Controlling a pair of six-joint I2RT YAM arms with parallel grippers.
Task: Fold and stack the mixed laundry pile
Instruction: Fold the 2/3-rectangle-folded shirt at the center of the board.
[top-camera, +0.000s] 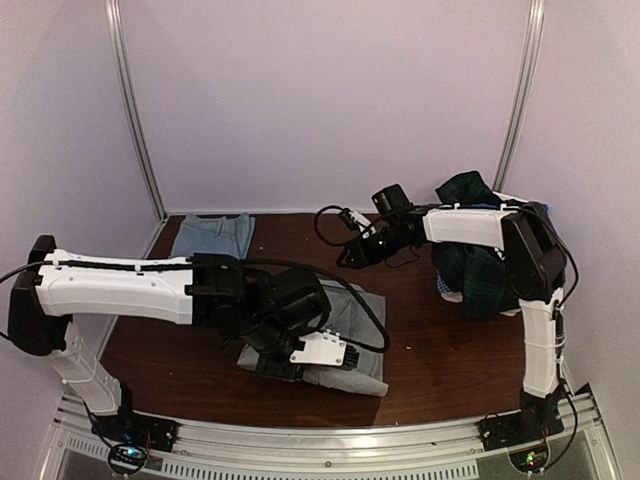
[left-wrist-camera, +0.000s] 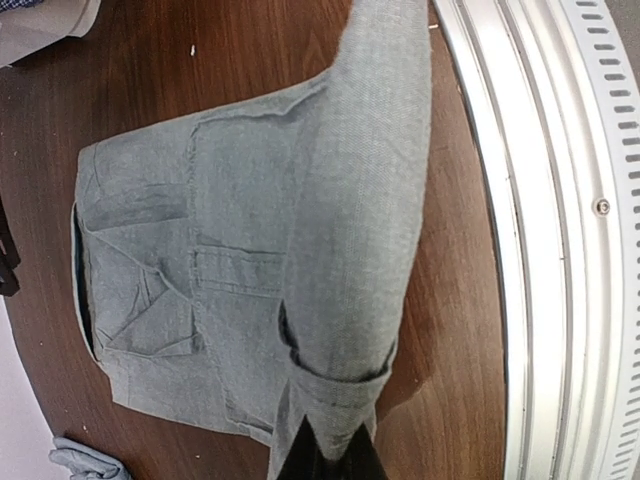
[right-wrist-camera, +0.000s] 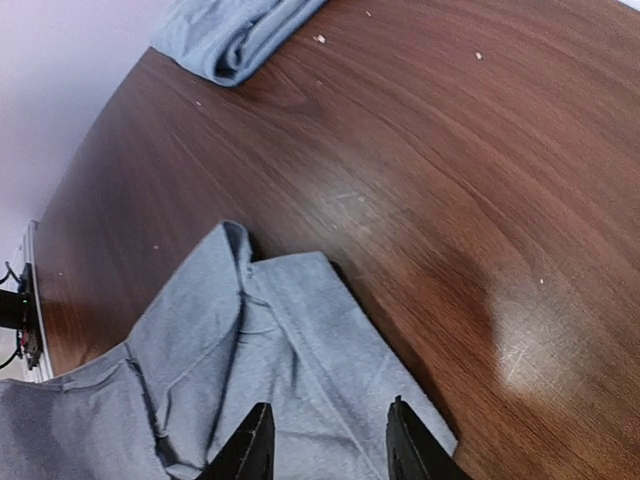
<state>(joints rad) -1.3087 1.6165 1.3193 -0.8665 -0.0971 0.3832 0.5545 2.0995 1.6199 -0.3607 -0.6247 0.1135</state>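
My left gripper carries the hem outward and down to the garment's far edge (top-camera: 348, 288) (left-wrist-camera: 96, 335) next. It releases the hem there, covering the half of the garment lying flat.
A grey garment (top-camera: 352, 312) lies half folded at the table's near middle. My left gripper (top-camera: 285, 362) is shut on one hemmed end of it (left-wrist-camera: 335, 405) and holds that strip lifted over the rest of the garment (left-wrist-camera: 180, 250). My right gripper (top-camera: 347, 262) is open and empty, hovering above the garment's far corner (right-wrist-camera: 300, 330), its fingers (right-wrist-camera: 250, 450) apart and not touching the cloth. The mixed laundry pile (top-camera: 478, 262), mostly dark plaid with a bit of blue, sits at the right behind the right arm.
A neat folded blue-grey stack (top-camera: 212, 235) lies at the back left and also shows in the right wrist view (right-wrist-camera: 230, 30). A metal rail (left-wrist-camera: 540, 250) runs along the table's near edge. Bare brown tabletop (top-camera: 420, 340) lies between garment and pile.
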